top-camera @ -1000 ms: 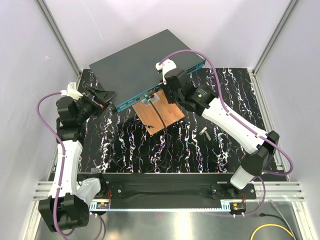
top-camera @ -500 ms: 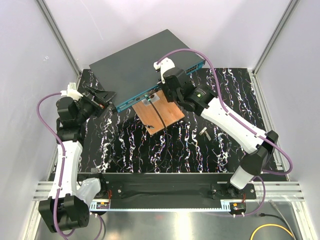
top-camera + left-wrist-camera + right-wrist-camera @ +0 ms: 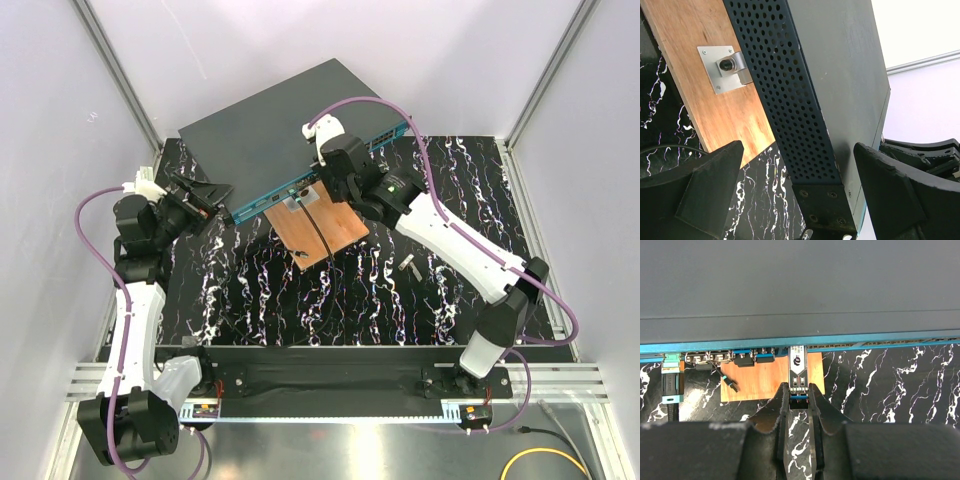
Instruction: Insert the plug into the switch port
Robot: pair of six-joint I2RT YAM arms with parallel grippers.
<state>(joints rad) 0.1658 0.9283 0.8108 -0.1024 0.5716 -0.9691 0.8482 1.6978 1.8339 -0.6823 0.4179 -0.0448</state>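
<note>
The plug's body still sticks out, so my right gripper will push the plug outward into the port in the switch's teal side (image 3: 797, 346), then let go.
The switch (image 3: 275, 125) is a flat dark grey box at the back with a teal front face (image 3: 300, 185). In the right wrist view its top fills the upper half (image 3: 800, 285), above the teal port row (image 3: 865, 342). My right gripper (image 3: 799, 392) is shut on the rear end of the plug (image 3: 798, 367), a slim silver and black module. The plug's front end meets the teal face; I cannot tell how deep it sits. My left gripper (image 3: 805, 200) is open, its fingers (image 3: 695, 195) astride the switch's left corner (image 3: 825, 200) without touching it.
A copper-brown board (image 3: 325, 230) with a metal bracket (image 3: 293, 203) and a black cable (image 3: 320, 240) lies in front of the switch. Other connectors (image 3: 742, 359) sit in ports left of the plug. A small metal part (image 3: 408, 265) lies on the marbled black table (image 3: 300, 300).
My right arm has moved up and left toward the switch's front face, carrying the plug closer to the ports. The left arm has not moved.
</note>
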